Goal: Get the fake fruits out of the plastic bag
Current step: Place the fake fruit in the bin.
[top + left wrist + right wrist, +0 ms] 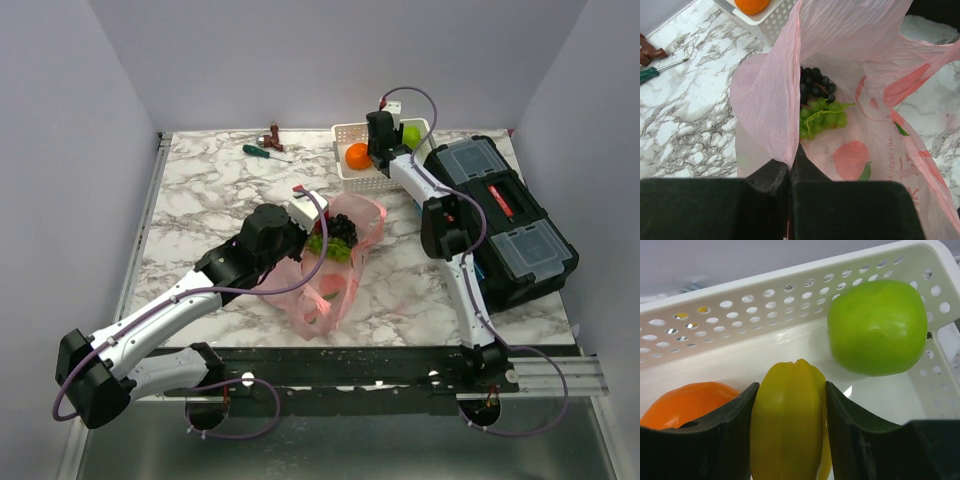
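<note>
The yellow ridged fruit goes down next in my right gripper onto the basket's bare bottom between the orange (685, 402) and green apple just below, for release there.
The pink plastic bag (335, 275) lies open at the table's middle. My left gripper (300, 225) is shut on its near rim (770, 95) and holds it up. Inside lie a green grape bunch (822, 119) and a dark grape bunch (815, 82). My right gripper (378, 150) is over the white basket (345, 132), shut on a yellow ridged fruit (787, 420) just above the basket floor. An orange (685, 402) and a green apple (877, 327) lie in the basket. No red apples show.
A black toolbox (505, 215) stands at the right, beside the right arm. A green-handled screwdriver (265, 151) and a small brown object (274, 131) lie at the back left. The basket wall (740, 310) rises just behind the held fruit.
</note>
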